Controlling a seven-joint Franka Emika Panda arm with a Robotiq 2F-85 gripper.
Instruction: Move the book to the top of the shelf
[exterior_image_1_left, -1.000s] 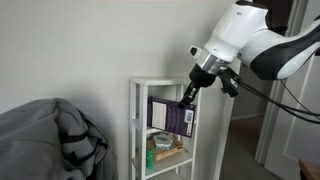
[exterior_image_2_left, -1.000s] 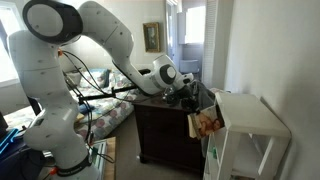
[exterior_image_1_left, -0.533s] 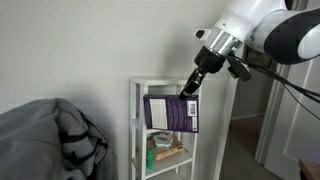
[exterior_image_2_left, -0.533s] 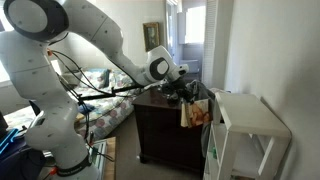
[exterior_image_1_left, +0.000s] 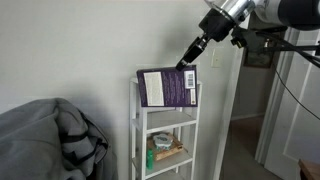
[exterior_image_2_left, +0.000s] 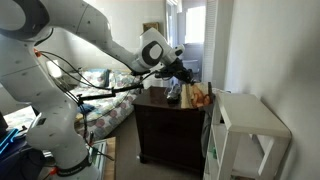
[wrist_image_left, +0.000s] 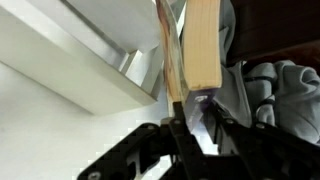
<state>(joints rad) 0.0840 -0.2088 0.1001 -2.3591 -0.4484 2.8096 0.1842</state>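
Note:
The book (exterior_image_2_left: 201, 96) hangs short of the shelf's top board (exterior_image_2_left: 254, 114), which lies outward of my gripper. Next, my gripper lifts up and outward over it to release.
The book (exterior_image_1_left: 167, 88) has a dark purple cover and hangs in the air in front of the top board of the white shelf (exterior_image_1_left: 168, 135). My gripper (exterior_image_1_left: 186, 64) is shut on its upper right corner. In an exterior view the book (exterior_image_2_left: 201, 96) shows a reddish cover, held left of the shelf (exterior_image_2_left: 245, 125) and slightly above its top board. In the wrist view the book's tan page edges (wrist_image_left: 198, 45) rise from my shut gripper (wrist_image_left: 188, 100), with a white shelf board (wrist_image_left: 90, 60) to the left.
Pale tan flat items with a green object (exterior_image_1_left: 160, 152) lie on a lower shelf board. A grey bundle of cloth (exterior_image_1_left: 45, 140) sits at the lower left. A dark wooden dresser (exterior_image_2_left: 170, 125) stands next to the shelf. A doorway (exterior_image_1_left: 290, 110) opens beyond.
My gripper has risen with the book. The book has moved from the shelf's second tier level up to the level of the top board.

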